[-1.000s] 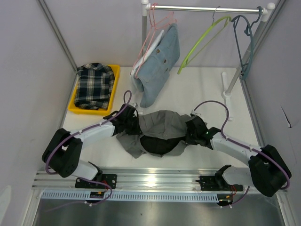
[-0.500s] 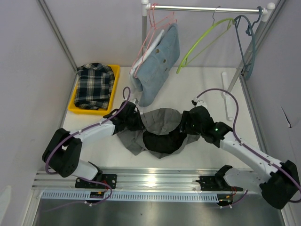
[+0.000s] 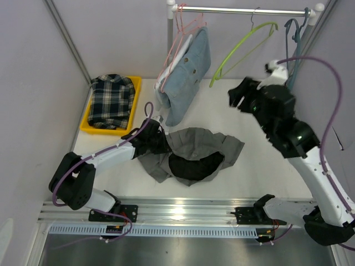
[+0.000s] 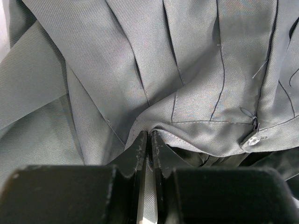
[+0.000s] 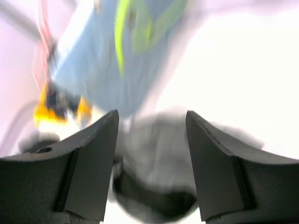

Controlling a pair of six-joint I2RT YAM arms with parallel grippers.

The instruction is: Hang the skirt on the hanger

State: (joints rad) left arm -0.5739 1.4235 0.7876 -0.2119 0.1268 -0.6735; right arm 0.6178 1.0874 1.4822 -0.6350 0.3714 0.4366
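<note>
My right gripper is to tilt up, rise and go to the right in the top view next, onto the blue-grey hanger's near sloping side (image 3: 298, 33), because that hanger is empty.
The grey pleated skirt (image 3: 202, 145) lies crumpled on the white table, its dark lining showing at the front. My left gripper (image 3: 161, 143) is at the skirt's left side, shut on a fold of the skirt (image 4: 140, 60) at its waistband, near a button (image 4: 254, 140). My right gripper (image 3: 237, 96) hangs open and empty high above the table, just below the empty green hanger (image 3: 244, 45) on the rail. The right wrist view is blurred: the skirt (image 5: 159, 158) lies far below the open gripper (image 5: 152, 119), and the green hanger (image 5: 121, 37) is above.
A pink hanger carrying a light blue garment (image 3: 188, 69) hangs at the rail's (image 3: 238, 10) left end, a blue-grey hanger (image 3: 293, 52) at its right end. A yellow tray (image 3: 137, 102) with a plaid cloth (image 3: 112, 100) sits back left. The rack's white foot (image 3: 268, 102) lies back right.
My right gripper opened, let go of the skirt's right side and rose to the back right toward the green hanger. The skirt's right side dropped flat. The left gripper stayed put.
</note>
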